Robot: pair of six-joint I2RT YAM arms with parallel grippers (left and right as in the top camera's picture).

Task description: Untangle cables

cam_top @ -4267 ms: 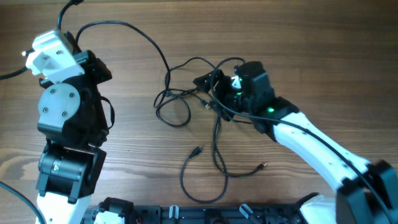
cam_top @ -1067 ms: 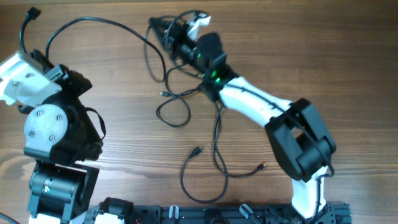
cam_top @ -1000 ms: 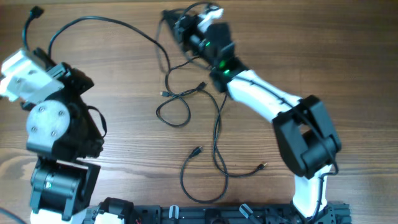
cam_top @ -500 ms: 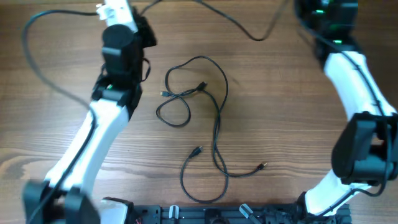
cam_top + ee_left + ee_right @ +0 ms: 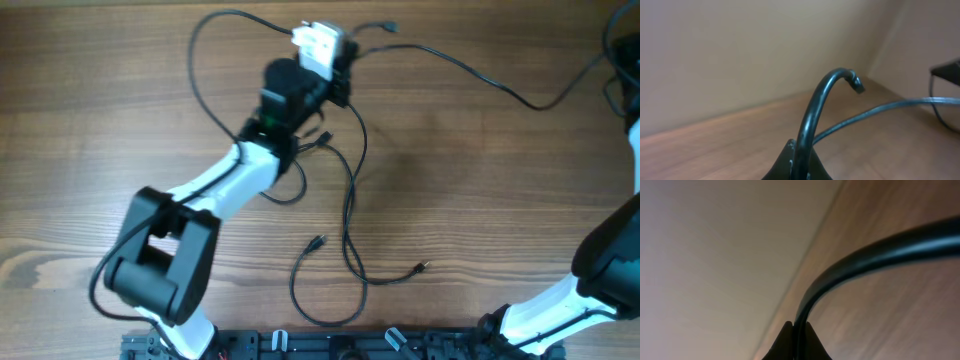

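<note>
My right gripper should next pull away from the loops, to the right in the overhead view. Then it should go down and let go of the black cable, because the cable's span sags.
Several thin black cables (image 5: 350, 190) lie looped on the wooden table, with small plugs at one cord's end (image 5: 318, 242) and a gold tip (image 5: 422, 267). One cable (image 5: 470, 72) is drawn out from my left gripper (image 5: 345, 62) at the top middle toward the right edge. The left wrist view has my left gripper (image 5: 799, 162) shut on that cable (image 5: 815, 110), its plug end (image 5: 857, 84) sticking up. In the right wrist view my right gripper (image 5: 799, 335) is shut on a black cable (image 5: 865, 255). Overhead, the right gripper is cut off at the upper right edge.
My left arm (image 5: 215, 185) lies diagonally over the left part of the loops. A black cord loop (image 5: 196, 70) arcs beside it. My right arm (image 5: 610, 250) stands along the right edge. A black rail (image 5: 330, 345) runs along the front edge.
My left gripper has swung right from the upper left to the top middle. The right gripper has moved off toward the right edge, and the held cable now stretches between them.
</note>
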